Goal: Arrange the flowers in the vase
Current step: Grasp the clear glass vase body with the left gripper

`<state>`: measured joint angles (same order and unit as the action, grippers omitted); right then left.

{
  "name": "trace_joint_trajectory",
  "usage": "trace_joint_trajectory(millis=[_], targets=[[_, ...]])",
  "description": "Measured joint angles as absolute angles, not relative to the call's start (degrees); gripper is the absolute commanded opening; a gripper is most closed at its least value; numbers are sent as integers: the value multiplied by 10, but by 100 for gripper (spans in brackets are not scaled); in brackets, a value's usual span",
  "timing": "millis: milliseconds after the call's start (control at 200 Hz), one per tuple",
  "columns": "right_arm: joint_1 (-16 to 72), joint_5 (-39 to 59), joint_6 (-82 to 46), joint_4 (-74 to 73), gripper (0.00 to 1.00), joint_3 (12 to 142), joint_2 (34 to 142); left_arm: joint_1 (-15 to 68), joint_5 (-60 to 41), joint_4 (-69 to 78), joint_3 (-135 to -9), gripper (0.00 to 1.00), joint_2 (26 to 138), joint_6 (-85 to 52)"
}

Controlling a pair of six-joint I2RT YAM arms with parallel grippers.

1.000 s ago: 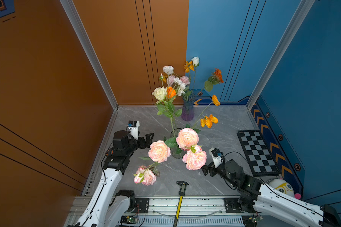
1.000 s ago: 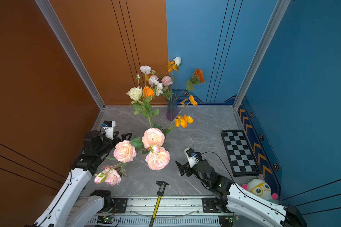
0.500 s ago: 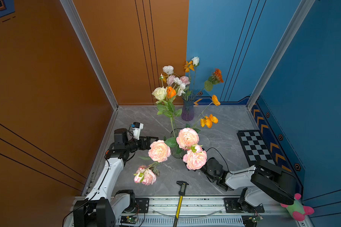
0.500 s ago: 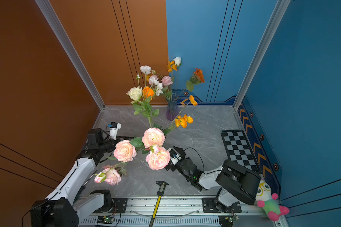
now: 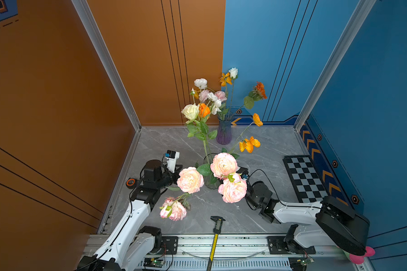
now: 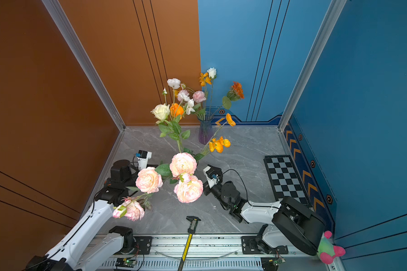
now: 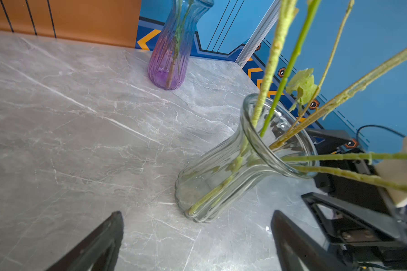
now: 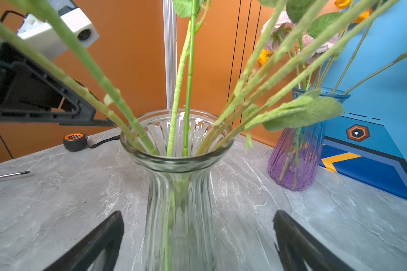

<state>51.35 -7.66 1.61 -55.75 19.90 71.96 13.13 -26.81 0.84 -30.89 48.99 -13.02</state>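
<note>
Next, my left gripper will turn level and advance to close around the glass below the vase's rim, since the vase ahead of it stands at an angle to its fingers.
A clear ribbed glass vase stands mid-table and holds flowers: large pink roses, a cream rose and orange poppies. One pink rose droops low at the front left. My left gripper is open and empty, and the vase stands just ahead of its fingers. My right gripper is open on the vase's other side, and the vase stands just ahead of its spread fingers. In both top views the blooms hide both grippers' fingertips.
A purple-blue vase with more flowers stands at the back wall. A caliper lies at the front edge, a tape measure by the left wall, a checkerboard at the right. A plush toy sits at the front right corner.
The right arm has folded back and brought its gripper in from the front right, close up to the clear vase. The left gripper has edged toward the vase. Both stayed open.
</note>
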Motion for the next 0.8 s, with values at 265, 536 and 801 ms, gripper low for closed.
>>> trace_joint_trajectory(millis=[265, 536, 801], targets=[[475, -20, 3, -367, 100, 199, 584, 262, -135, 280, -170, 98, 594, -58], [471, 40, -1, -310, 100, 201, 584, 297, -160, 511, -167, 98, 712, -9], [471, 65, -1, -293, 100, 209, 584, 293, -194, 691, -203, 98, 858, -25]])
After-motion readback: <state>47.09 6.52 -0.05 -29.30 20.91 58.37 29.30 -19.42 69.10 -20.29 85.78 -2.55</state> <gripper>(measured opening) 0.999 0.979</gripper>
